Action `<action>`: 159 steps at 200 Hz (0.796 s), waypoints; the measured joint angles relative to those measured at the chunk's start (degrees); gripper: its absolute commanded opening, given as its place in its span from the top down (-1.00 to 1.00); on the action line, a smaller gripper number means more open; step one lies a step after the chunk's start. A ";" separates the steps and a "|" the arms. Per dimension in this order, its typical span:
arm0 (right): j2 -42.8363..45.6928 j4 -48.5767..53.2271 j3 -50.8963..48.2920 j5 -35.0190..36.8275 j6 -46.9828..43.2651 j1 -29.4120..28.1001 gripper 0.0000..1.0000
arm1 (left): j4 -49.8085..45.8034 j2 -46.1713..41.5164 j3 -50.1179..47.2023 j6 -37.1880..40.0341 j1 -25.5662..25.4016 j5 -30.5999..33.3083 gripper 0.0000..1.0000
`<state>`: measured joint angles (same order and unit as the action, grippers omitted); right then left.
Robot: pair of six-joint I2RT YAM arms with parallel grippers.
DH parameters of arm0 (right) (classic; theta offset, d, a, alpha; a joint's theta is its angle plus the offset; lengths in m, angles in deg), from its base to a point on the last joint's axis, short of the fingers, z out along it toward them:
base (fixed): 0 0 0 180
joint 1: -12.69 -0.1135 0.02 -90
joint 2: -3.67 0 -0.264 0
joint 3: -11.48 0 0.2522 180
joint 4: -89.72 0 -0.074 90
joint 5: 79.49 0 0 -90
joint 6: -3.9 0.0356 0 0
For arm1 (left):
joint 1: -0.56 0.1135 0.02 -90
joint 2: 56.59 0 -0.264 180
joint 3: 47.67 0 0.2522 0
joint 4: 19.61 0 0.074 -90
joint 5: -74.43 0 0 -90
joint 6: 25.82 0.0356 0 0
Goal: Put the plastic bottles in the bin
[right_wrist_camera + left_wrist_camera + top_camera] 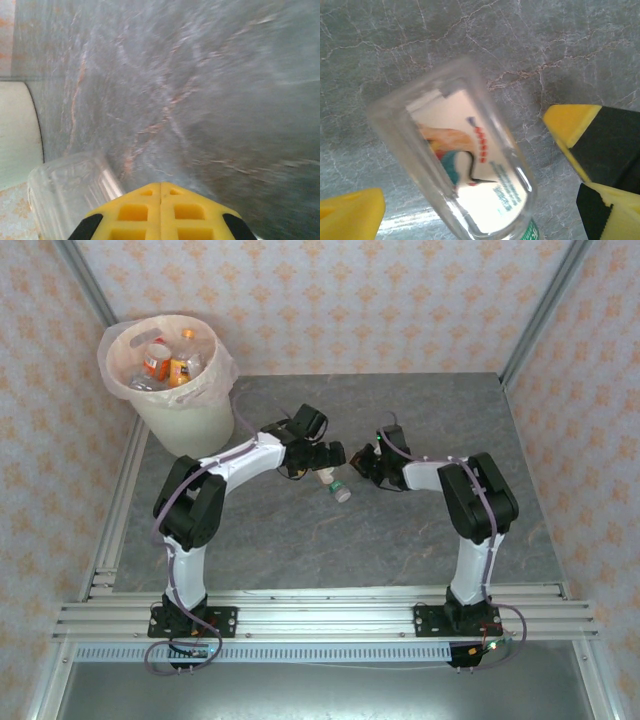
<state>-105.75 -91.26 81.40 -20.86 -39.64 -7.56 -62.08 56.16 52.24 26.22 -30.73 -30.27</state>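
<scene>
The bottle lies slanted between my fingers, so I should next turn my left gripper in line with it and lower it over the labelled body (326, 476) (470, 162) to close.
A clear plastic bottle (337, 487) with a white label and green band lies on the grey table between the two arms. In the left wrist view this bottle (470, 165) lies slanted between my yellow fingers (580, 125), which stand wide apart and clear of it. My left gripper (328, 462) is open just above it. My right gripper (358, 462) hovers close to the bottle's right, shut with nothing held; its fingertips (160, 192) are pressed together, and a clear bottle (70, 195) lies at their left. The bin (175, 390) stands at the far left corner with several bottles (170, 362) inside.
The grey stone-patterned table (420, 420) spreads around both grippers. Patterned walls close it in at the back and sides. A metal rail (330, 615) runs along the near edge by the arm bases. A cream curved surface (17, 130), probably the bin, shows far left.
</scene>
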 measured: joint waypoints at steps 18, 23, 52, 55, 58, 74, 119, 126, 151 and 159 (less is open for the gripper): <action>3.26 1.55 -1.99 0.66 -0.48 1.62 0.54 | -3.21 0.00 2.49 -1.70 -2.64 5.53 -1.00; 4.26 2.14 -2.21 0.76 -1.29 1.92 0.46 | -3.91 0.00 3.04 -2.45 -3.28 6.93 -1.00; 12.31 6.99 -2.67 4.22 -4.90 2.43 -0.27 | -9.22 0.02 5.53 -8.57 -6.49 16.11 -1.00; 13.14 7.45 -2.67 4.74 -5.57 2.40 -0.32 | -9.77 0.02 5.73 -9.18 -6.64 16.90 -1.00; 13.84 7.85 -2.71 4.96 -5.88 2.40 -0.37 | -10.21 0.02 5.86 -9.88 -6.78 17.49 -1.00; 17.33 9.51 -3.54 7.54 -7.78 2.40 -0.95 | -11.47 0.04 5.99 -13.31 -6.97 19.93 -1.00; 22.21 12.96 -8.94 14.01 -10.54 2.43 -0.98 | -10.84 1.46 5.99 -21.33 -6.86 21.59 -1.00; 22.80 13.62 -9.51 14.73 -10.84 2.43 -0.98 | -10.54 1.92 6.08 -22.29 -6.86 21.62 -1.00; 24.96 15.50 -9.97 17.14 -12.57 2.43 -0.99 | -11.58 5.55 9.38 -25.49 -6.86 22.21 -1.00; 25.83 16.11 -9.97 18.03 -13.29 2.43 -0.98 | -11.82 6.95 10.71 -26.67 -6.86 22.51 -1.00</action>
<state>-79.92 -75.15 71.44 -2.83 -52.93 -5.14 -73.91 63.11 62.95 -0.44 -37.60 -7.76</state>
